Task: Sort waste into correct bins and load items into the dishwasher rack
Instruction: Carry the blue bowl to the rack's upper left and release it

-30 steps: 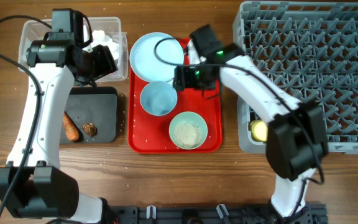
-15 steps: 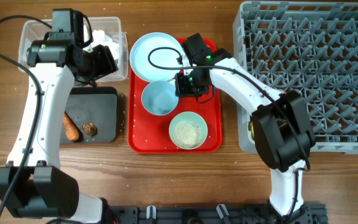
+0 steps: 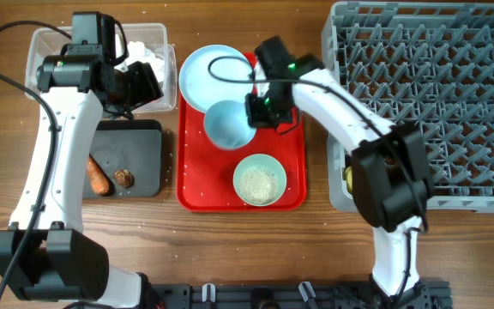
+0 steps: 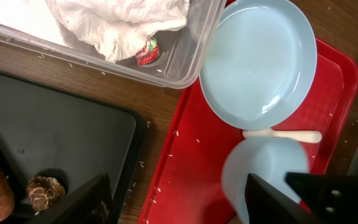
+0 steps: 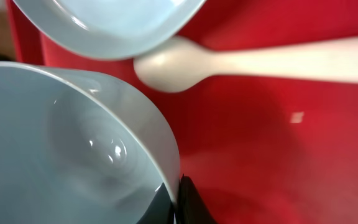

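Observation:
Next, my right gripper lifts the bowl across to the rack's empty far corner by the tray, outward, rightward in the overhead view, and releases it.
My right gripper is shut on the rim of an empty pale blue bowl, which is tilted up off the red tray. Behind the bowl lie the pale blue plate and the white spoon. A second bowl holds rice. My left gripper hangs open and empty over the gap between the clear tub, which holds tissue, and the black tray, which holds the carrot and the brown scrap.
The grey dishwasher rack fills the right side, with a yellow cup at its near left corner. Rice grains are scattered on the wood between the black tray and the red tray.
The right gripper has closed on the empty bowl's rim and tipped the bowl up toward the plate. The left arm has stayed still.

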